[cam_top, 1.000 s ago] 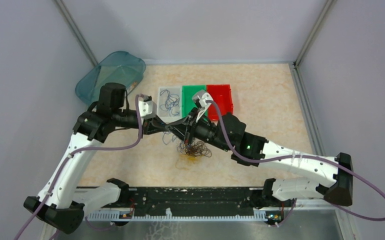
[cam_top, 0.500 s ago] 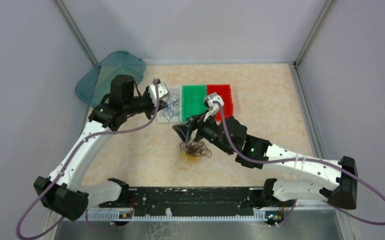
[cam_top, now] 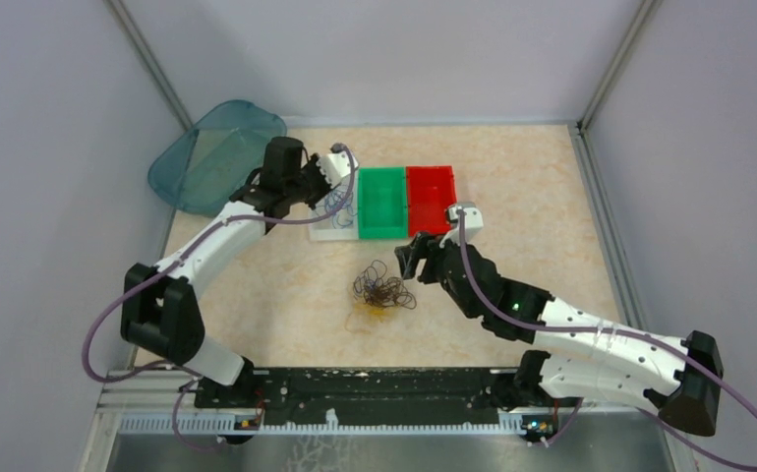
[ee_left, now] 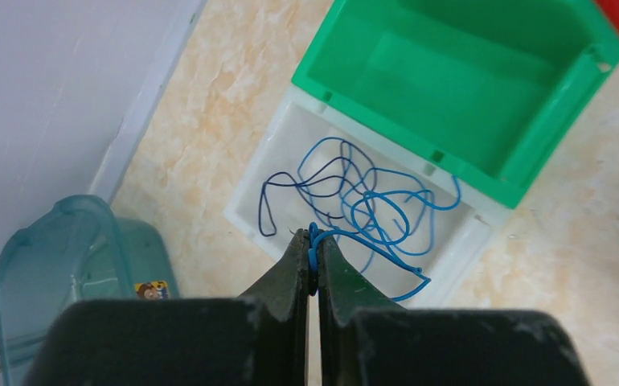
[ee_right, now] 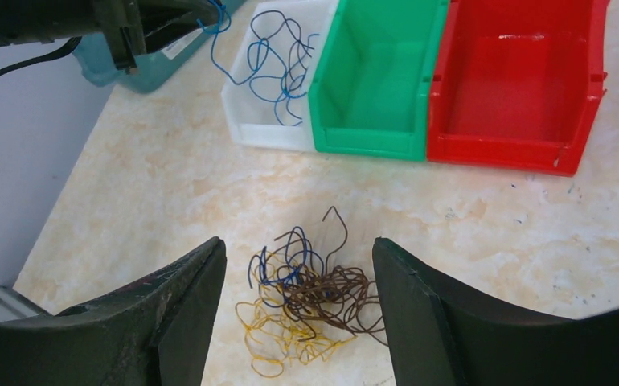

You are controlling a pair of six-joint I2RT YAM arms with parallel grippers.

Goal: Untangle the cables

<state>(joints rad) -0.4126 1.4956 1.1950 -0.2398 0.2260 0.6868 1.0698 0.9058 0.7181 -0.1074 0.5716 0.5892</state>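
Note:
My left gripper lowers closer over the white bin next, then releases the blue cable. The blue cable's held part still hangs above the bin's loose cables.
A tangle of brown, yellow and dark blue cables lies on the table's middle. My right gripper is open just right of it, holding nothing; in its wrist view the tangle lies between and beyond the fingers. My left gripper hangs over the white bin, shut on a blue cable that trails down toward the bin. Several loose blue cables lie inside that bin.
A green bin and a red bin stand in a row right of the white bin, nothing in them. A teal translucent container sits at the back left by the wall.
My left arm swung from my right gripper back to above the white bin, carrying the blue cable. My right gripper opened and drew back right of the tangle.

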